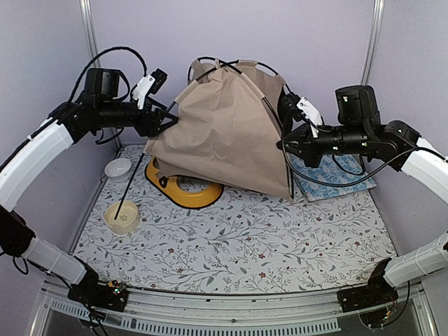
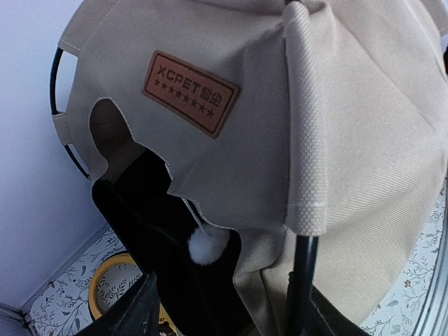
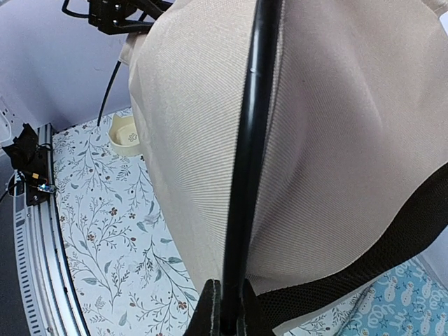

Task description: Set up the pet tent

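The black pole already runs down the tent's side by the blue cushion [image 1: 332, 179] [image 3: 409, 301], so next I will gently move my right gripper a little toward the blue cushion and let go of the pole.
The tan pet tent [image 1: 224, 133] stands half raised at the back middle, over the yellow feeder. My left gripper [image 1: 168, 120] is at its left edge. In the left wrist view its fingers [image 2: 133, 315] stand wide apart, with tent fabric [image 2: 350, 140] and a black pole [image 2: 302, 280] between them; the pole lies against the right finger. The brown label [image 2: 190, 92] and white pom-pom [image 2: 208, 246] show there. That pole's free end [image 1: 126, 199] slants down and hangs in the air. My right gripper [image 1: 285, 143] is shut on a black pole [image 3: 241, 175] at the tent's right side [image 3: 350, 126].
The yellow double-bowl feeder [image 1: 185, 194] lies partly under the tent. The blue patterned cushion [image 1: 339, 175] lies behind the right arm. A white bowl [image 1: 119, 168] and a cream bowl [image 1: 123, 217] sit at the left on the floral mat [image 1: 231, 245]. Walls close in on three sides.
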You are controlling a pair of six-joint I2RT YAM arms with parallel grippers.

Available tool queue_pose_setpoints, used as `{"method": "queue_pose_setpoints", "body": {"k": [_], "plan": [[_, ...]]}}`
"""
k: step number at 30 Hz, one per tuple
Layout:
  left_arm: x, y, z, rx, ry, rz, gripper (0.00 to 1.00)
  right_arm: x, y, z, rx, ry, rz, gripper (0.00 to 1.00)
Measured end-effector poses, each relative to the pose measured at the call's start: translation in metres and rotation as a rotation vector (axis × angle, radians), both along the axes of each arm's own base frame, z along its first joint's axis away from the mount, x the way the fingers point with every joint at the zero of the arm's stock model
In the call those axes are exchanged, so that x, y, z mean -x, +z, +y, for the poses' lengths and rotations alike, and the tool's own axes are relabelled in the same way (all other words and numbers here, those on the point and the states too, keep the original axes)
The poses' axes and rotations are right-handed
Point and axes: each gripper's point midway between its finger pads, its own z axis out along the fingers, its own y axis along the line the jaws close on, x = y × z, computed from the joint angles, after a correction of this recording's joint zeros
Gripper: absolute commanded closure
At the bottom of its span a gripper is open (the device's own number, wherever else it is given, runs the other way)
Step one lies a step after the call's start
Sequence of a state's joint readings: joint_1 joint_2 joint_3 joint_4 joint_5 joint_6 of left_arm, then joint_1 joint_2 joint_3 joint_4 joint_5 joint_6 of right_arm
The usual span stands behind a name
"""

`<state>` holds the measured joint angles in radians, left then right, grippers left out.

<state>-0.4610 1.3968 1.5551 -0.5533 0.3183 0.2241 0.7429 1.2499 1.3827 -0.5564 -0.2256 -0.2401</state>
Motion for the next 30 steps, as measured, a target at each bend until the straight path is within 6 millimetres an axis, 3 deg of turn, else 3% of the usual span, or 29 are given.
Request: {"method": "queue_pose_setpoints", "body": {"k": [7,16,25,30], "plan": [[0.027,-0.015,0.000,0.023,-0.065,0.054,0.33,-0.009,-0.003,-0.011,0.035,-0.045,-0.021,1.00],[0.040,-0.043,-0.003,0.036,-0.098,0.151,0.29,-0.019,-0.005,-0.023,0.059,-0.078,-0.034,1.00],[0.070,-0.030,0.000,0.094,-0.152,0.146,0.24,-0.027,-0.007,-0.028,0.078,-0.106,-0.043,1.00],[0.074,-0.040,-0.002,0.096,-0.172,0.178,0.24,-0.033,-0.009,-0.029,0.091,-0.120,-0.045,1.00]]}}
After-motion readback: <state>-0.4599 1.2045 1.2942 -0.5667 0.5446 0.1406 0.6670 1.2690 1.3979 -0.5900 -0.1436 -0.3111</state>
